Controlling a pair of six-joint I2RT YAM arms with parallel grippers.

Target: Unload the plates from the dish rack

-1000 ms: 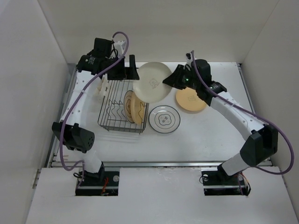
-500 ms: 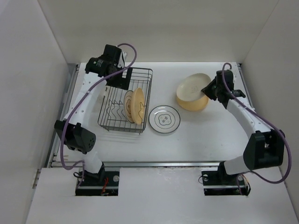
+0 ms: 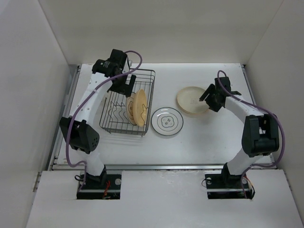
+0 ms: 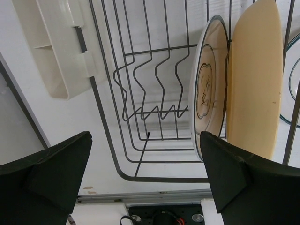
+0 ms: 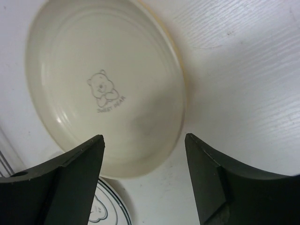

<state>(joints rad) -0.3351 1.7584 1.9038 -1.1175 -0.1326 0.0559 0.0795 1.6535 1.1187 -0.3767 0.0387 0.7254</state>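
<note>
The white plate's upright rim (image 3: 127,105) (image 4: 193,115) is below my left gripper, to its right in the wrist view, so I will lower the open fingers that way to straddle it.
The dish rack (image 3: 122,132) stands left of centre. Two plates stand upright in it, a white dark-rimmed plate (image 3: 129,105) and a tan plate (image 3: 139,107). In the left wrist view the same white plate (image 4: 206,89) and tan plate (image 4: 255,79) stand side by side inside the rack's wires (image 4: 112,140). My left gripper (image 3: 124,85) hovers open over the rack, its jaws (image 4: 145,173) empty. A cream bear-marked plate (image 3: 191,99) lies flat on another tan plate's rim (image 3: 203,111). My right gripper (image 3: 210,97) is open just above the cream plate (image 5: 105,89) and holds nothing.
A white plate with a dark rim ring (image 3: 167,121) lies flat on the table between rack and stack, its edge (image 5: 105,206) showing in the right wrist view. A white plastic holder (image 4: 56,47) hangs on the rack's left side. White walls enclose the table.
My right gripper carried the cream plate to the right, laid it on the tan plate and opened. My left arm swung back over the rack.
</note>
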